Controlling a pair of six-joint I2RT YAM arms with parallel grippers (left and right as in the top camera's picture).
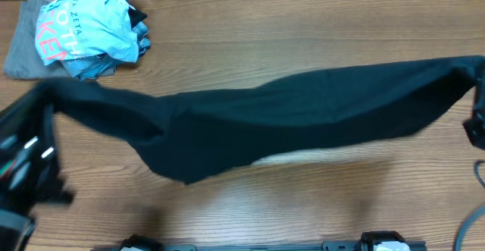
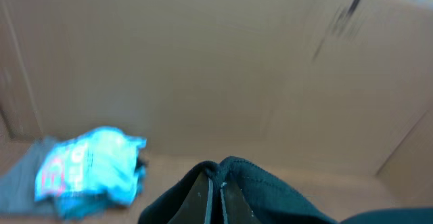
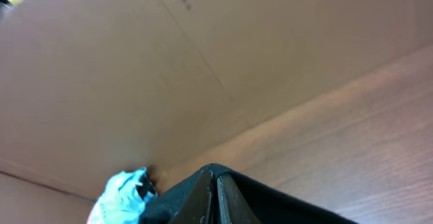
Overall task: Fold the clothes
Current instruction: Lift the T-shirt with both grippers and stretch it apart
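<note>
My left gripper holds the black fabric (image 2: 270,190) and should move outward and down to let go of it on the clear wood (image 2: 164,167) beside the light blue shirt, because that wood is outward.
The black T-shirt (image 1: 288,114) hangs stretched across the table from left to right, lifted above the wood, sagging in the lower middle. My left gripper (image 1: 45,103) is shut on its left end; in the left wrist view the closed fingers (image 2: 215,183) pinch a fold of the black fabric (image 2: 270,190). My right gripper (image 1: 476,80) is shut on its right end; in the right wrist view the closed fingers (image 3: 213,183) hold the black fabric (image 3: 284,207) draped over them. No neck tag shows.
A light blue shirt with pink lettering (image 1: 91,27) lies crumpled at the back left on a grey garment (image 1: 23,46); it also shows in the left wrist view (image 2: 88,170) and the right wrist view (image 3: 122,197). A cardboard wall (image 2: 216,61) stands behind the table.
</note>
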